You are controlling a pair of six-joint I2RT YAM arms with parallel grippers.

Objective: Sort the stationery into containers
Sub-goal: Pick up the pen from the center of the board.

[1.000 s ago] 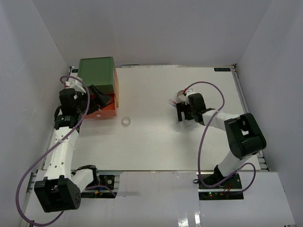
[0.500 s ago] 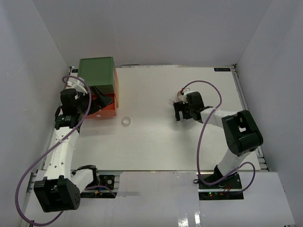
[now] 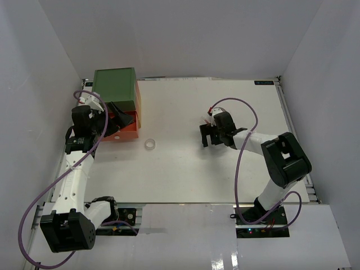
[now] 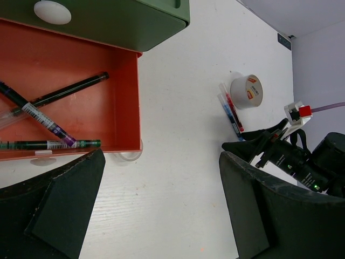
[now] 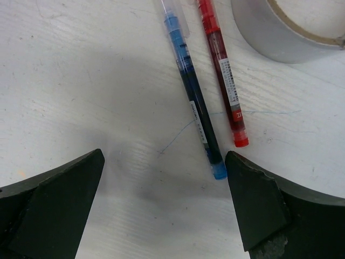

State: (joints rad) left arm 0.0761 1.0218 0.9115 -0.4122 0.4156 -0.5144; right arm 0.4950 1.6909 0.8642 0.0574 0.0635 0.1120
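The blue pen already pokes between my open fingers, so my right gripper should next edge slightly farther along its body and close across the pen's near end (image 5: 214,161).
The chest (image 3: 115,87) stands at the far left, its orange drawer (image 3: 125,130) pulled open. In the left wrist view the orange drawer (image 4: 121,75) holds thin dark pens (image 4: 67,93) under the green drawer's white knob (image 4: 52,12). My left gripper (image 3: 119,119) hovers open and empty over the drawer's front (image 4: 161,216). A small clear tape ring (image 3: 150,144) lies just in front of the drawer (image 4: 128,156). My right gripper (image 3: 207,136) is open and empty (image 5: 167,199), low over the table. A blue pen (image 5: 193,94), a red pen (image 5: 223,75) and a grey tape roll (image 5: 280,29) lie just beyond its fingertips.
White walls enclose the table on three sides. The tape roll (image 4: 248,90) and the two pens (image 4: 230,109) lie right of centre, with my right arm (image 4: 302,162) in front of them. A faint blue ink line (image 5: 178,137) marks the table beside the blue pen.
My right gripper has moved a little to the left and nearer, away from the tape roll. The left arm has not moved.
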